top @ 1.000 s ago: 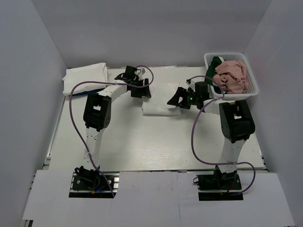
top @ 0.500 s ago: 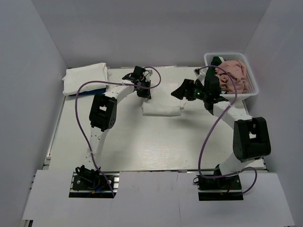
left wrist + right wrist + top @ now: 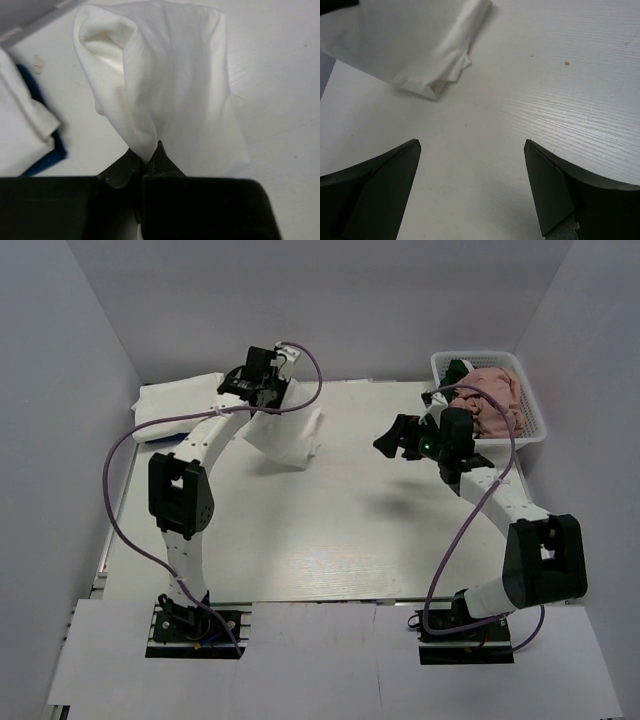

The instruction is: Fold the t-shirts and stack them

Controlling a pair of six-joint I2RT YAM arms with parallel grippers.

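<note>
The hanging shirt is already folded, so I need to move my left gripper to the left in the top view, lower it over the white stack (image 3: 174,406) (image 3: 21,122) and let go.
A folded white t-shirt (image 3: 288,437) hangs off the table at the back, pinched at one edge by my left gripper (image 3: 262,400). In the left wrist view the jaws are shut on the cloth (image 3: 165,85) at the gripper (image 3: 152,150). A stack of folded white t-shirts (image 3: 180,398) lies at the back left, also seen in the left wrist view as white shirts (image 3: 17,125) with a blue edge underneath. My right gripper (image 3: 392,438) hovers open over bare table, away from the hanging shirt (image 3: 405,45). Pink (image 3: 490,400) and dark green (image 3: 458,370) t-shirts fill the basket.
The white mesh basket (image 3: 535,425) stands at the back right corner. Grey walls close the table on three sides. A blue item (image 3: 172,437) peeks from under the left stack. The left arm's purple cable loops over the table's left side.
My left gripper shut on the folded white t-shirt, lifted it off the table centre and carried it up and left. The right arm pulled back to the right, still open.
</note>
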